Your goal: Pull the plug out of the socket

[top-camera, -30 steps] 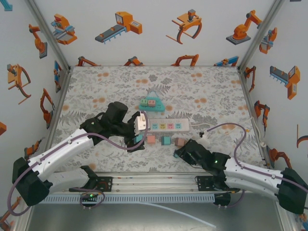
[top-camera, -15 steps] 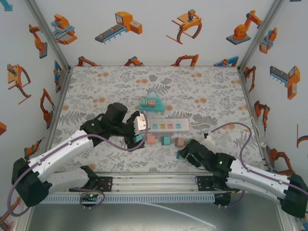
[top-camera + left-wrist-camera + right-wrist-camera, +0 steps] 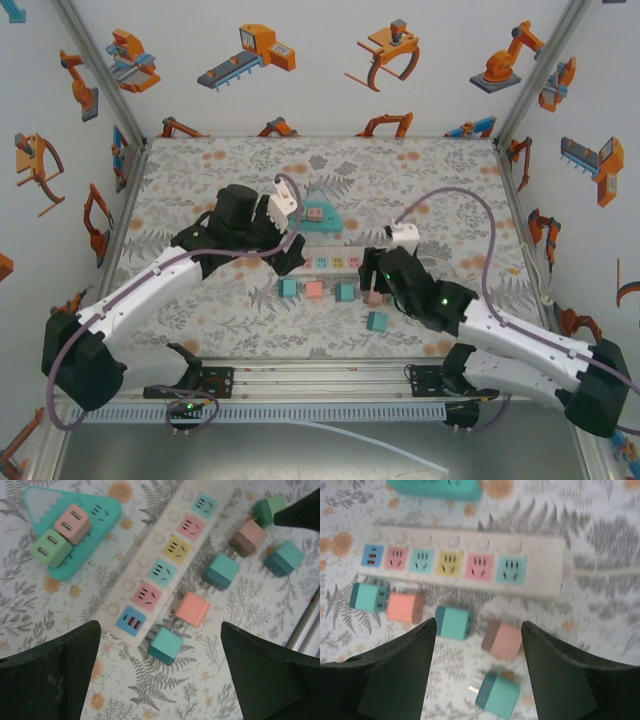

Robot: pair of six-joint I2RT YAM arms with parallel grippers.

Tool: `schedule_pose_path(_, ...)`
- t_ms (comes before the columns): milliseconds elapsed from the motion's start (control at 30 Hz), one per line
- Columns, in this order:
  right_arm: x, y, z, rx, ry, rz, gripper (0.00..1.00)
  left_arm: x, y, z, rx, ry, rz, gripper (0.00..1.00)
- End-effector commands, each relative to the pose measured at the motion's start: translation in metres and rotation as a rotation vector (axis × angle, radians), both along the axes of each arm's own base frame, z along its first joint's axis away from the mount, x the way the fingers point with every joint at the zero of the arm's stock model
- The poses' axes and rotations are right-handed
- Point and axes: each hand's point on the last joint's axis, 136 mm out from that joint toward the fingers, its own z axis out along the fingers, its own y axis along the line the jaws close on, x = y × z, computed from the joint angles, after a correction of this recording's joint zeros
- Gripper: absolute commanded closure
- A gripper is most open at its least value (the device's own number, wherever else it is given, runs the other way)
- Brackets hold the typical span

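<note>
I will reach my right gripper over next, outward past the power strip, turn it and lower it astride the pink plug's free sides, as that plug touches the green one.
The white power strip [image 3: 385, 259] lies across the table's middle, and every coloured socket I can see on it is empty. Behind it, a teal triangular socket [image 3: 322, 223] holds a pink plug [image 3: 72, 524] and a green plug [image 3: 50, 547]. Several loose cube plugs lie in front of the strip; the nearest one to me is teal [image 3: 377, 322]. My left gripper [image 3: 291, 253] hovers open over the strip's left end, above a teal cube [image 3: 167, 646]. My right gripper [image 3: 375, 277] hangs open above a pink-brown cube [image 3: 502, 640] and a pronged teal cube [image 3: 499, 695].
The strip's white cable [image 3: 425, 258] runs right towards the wall. Printed panels with metal posts close the table in on three sides. A rail [image 3: 320, 375] runs along the near edge between the arm bases.
The left gripper has moved forward to the strip's left end, leaving a teal cube on the table. The right arm has swung forward to the strip, leaving a teal cube behind it.
</note>
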Motion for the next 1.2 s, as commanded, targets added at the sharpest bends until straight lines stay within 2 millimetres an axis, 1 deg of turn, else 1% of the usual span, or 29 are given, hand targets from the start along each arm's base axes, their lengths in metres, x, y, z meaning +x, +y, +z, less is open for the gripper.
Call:
schedule_pose_path(0, 0.029, 0.042, 0.029, -0.142, -0.141, 0.28, 0.36, 0.036, -0.002, 0.027, -0.069, -0.018, 0.122, 0.03)
schedule_pose_path(67, 0.046, 0.06, 0.032, -0.146, -0.143, 0.394, 0.37, 0.058, 0.001, 0.029, -0.074, -0.004, 0.194, 0.03)
schedule_pose_path(200, 0.083, 0.088, 0.039, -0.17, -0.183, 0.559, 0.39, 0.103, 0.008, 0.029, -0.122, 0.052, 0.292, 0.03)
schedule_pose_path(267, 0.094, 0.104, 0.039, -0.178, -0.217, 0.686, 0.4, 0.125, 0.011, 0.019, -0.127, 0.086, 0.327, 0.03)
schedule_pose_path(300, 0.097, 0.111, 0.037, -0.19, -0.236, 0.741, 0.4, 0.134, 0.012, 0.013, -0.127, 0.111, 0.339, 0.03)
schedule_pose_path(367, 0.102, 0.125, 0.029, -0.239, -0.28, 0.849, 0.4, 0.159, 0.018, 0.002, -0.135, 0.172, 0.392, 0.03)
schedule_pose_path(433, 0.102, 0.135, 0.017, -0.278, -0.312, 0.968, 0.39, 0.179, 0.024, -0.006, -0.152, 0.227, 0.427, 0.03)
schedule_pose_path(467, 0.102, 0.139, 0.01, -0.305, -0.329, 1.015, 0.38, 0.186, 0.026, -0.012, -0.162, 0.254, 0.437, 0.03)
schedule_pose_path(533, 0.103, 0.144, -0.004, -0.372, -0.362, 1.095, 0.38, 0.197, 0.03, -0.018, -0.187, 0.275, 0.448, 0.03)
schedule_pose_path(600, 0.111, 0.145, -0.013, -0.429, -0.385, 1.119, 0.38, 0.204, 0.035, -0.024, -0.196, 0.283, 0.46, 0.03)
schedule_pose_path(700, 0.123, 0.149, -0.025, -0.494, -0.393, 1.145, 0.38, 0.209, 0.042, -0.03, -0.192, 0.288, 0.476, 0.03)
schedule_pose_path(900, 0.145, 0.154, -0.052, -0.588, -0.381, 1.166, 0.39, 0.205, 0.051, -0.049, -0.147, 0.306, 0.467, 0.03)
schedule_pose_path(1000, 0.147, 0.157, -0.061, -0.599, -0.371, 1.195, 0.45, 0.202, 0.055, -0.056, -0.136, 0.321, 0.467, 0.03)
schedule_pose_path(1167, 0.149, 0.16, -0.07, -0.611, -0.342, 1.234, 0.6, 0.198, 0.057, -0.064, -0.12, 0.332, 0.463, 0.03)
